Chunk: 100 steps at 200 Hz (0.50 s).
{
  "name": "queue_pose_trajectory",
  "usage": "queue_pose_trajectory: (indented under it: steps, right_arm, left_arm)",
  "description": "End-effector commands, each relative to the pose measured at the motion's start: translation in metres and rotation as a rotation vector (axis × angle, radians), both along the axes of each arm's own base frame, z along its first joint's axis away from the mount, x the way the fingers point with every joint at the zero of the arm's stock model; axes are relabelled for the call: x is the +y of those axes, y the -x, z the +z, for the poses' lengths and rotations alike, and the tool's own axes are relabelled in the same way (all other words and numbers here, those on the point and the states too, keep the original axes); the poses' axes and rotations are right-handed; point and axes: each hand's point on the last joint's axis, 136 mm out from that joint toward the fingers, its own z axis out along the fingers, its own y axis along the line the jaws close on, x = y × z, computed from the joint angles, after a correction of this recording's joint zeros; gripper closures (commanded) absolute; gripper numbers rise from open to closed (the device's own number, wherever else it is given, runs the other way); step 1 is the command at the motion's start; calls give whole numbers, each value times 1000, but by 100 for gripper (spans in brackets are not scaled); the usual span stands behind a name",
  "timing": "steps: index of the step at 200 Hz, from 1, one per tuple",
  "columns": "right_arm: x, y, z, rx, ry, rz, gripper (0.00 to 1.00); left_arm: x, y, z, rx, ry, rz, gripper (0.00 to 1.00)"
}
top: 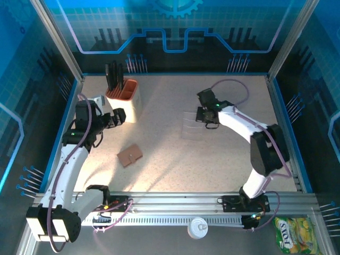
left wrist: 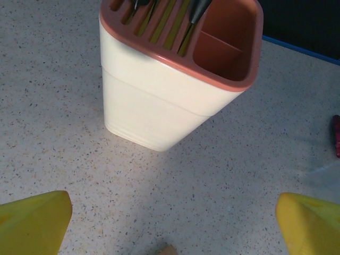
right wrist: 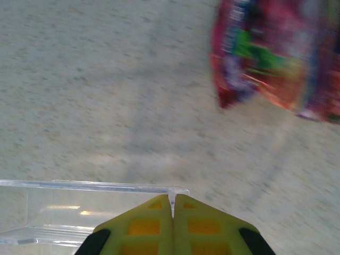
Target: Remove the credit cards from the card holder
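Note:
Bare tabletop lies open between the clear case (top: 191,125) and the knife block. My right gripper should next move toward the block, lower the case there and let go of it.
The card holder (top: 130,155), a flat brown leather wallet, lies folded on the table left of centre. The credit cards are hidden from view. My left gripper (top: 117,117) hovers beside the knife block, behind and left of the card holder. Its yellow fingertips (left wrist: 33,223) stand wide apart with bare table between them, so it is open (left wrist: 172,226). My right gripper (top: 205,118) is far right of the card holder, at the clear plastic case (top: 191,125). In the right wrist view it (right wrist: 173,199) is shut on the thin upright edge of that clear case (right wrist: 85,210).
An orange-and-cream knife block (top: 123,99) with dark handles stands at the back left, close ahead of the left fingers (left wrist: 175,69). A purple-pink snack pouch (right wrist: 276,53) lies just beyond the right gripper. A yellow-green packet (top: 295,235) and a white lid (top: 198,227) sit off the table's near edge.

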Motion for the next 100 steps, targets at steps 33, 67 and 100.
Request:
queue_pose_trajectory:
  steps: [33, 67, 100]
  right_arm:
    - [57, -53, 7, -42, -29, 71, 100]
    - [59, -62, 3, -28, -12, 104, 100]
    - [53, -63, -2, 6, -36, 109, 100]
  left_arm:
    - [7, 1, -4, -12, -27, 17, 1]
    - [11, 2, -4, -10, -55, 31, 1]
    - [13, 2, -4, -13, -65, 33, 1]
